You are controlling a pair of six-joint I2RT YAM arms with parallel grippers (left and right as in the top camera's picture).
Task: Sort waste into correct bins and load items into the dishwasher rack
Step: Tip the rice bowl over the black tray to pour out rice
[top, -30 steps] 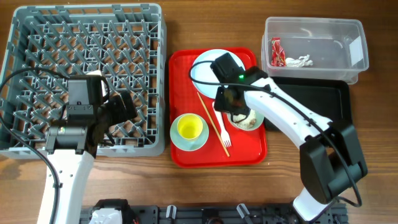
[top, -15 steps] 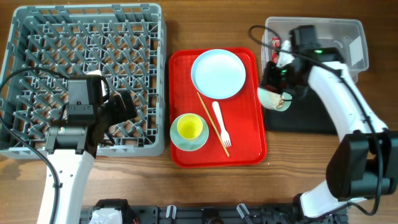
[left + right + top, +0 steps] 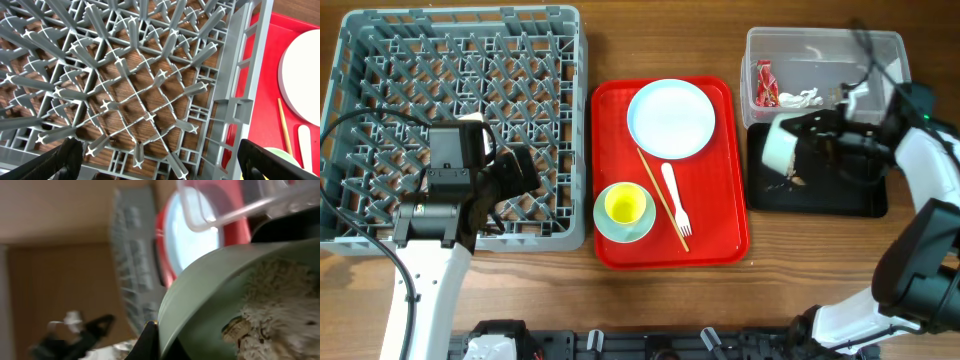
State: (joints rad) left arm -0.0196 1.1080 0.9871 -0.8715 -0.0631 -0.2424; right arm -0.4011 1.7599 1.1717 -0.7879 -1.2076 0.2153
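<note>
I will tip out the leftovers that cling, carry the bowl [image 3: 782, 148] over the plate [image 3: 671, 118], lower it and let go, because the plate lies to the left of my right gripper in the overhead view.
My right gripper [image 3: 807, 150] is shut on the rim of the pale blue-green bowl [image 3: 782, 148], which it holds tipped on its side over the black tray [image 3: 840, 195]. Rice-like leftovers with brown bits [image 3: 272, 300] cling inside the bowl [image 3: 210, 290], and a few crumbs [image 3: 792, 182] lie on the tray below. The clear tub [image 3: 860, 50] holds the red-and-white wrapper [image 3: 765, 84] and the tissue [image 3: 805, 98]. The plate [image 3: 671, 118], yellow cup [image 3: 625, 204] on its saucer [image 3: 610, 228], fork [image 3: 676, 205] and chopstick [image 3: 658, 190] rest on the red tray [image 3: 720, 240]. My left gripper [image 3: 167, 167] hangs open above the grey rack [image 3: 450, 70].
The rack's right wall [image 3: 240, 100] runs close beside the red tray [image 3: 265, 120]. The clear tub's rim [image 3: 225, 210] is just above the bowl in the right wrist view. Bare wooden table lies in front of the trays.
My right arm carried the bowl off the red tray to the right and tipped it on its side over the black tray. The left arm has not moved.
</note>
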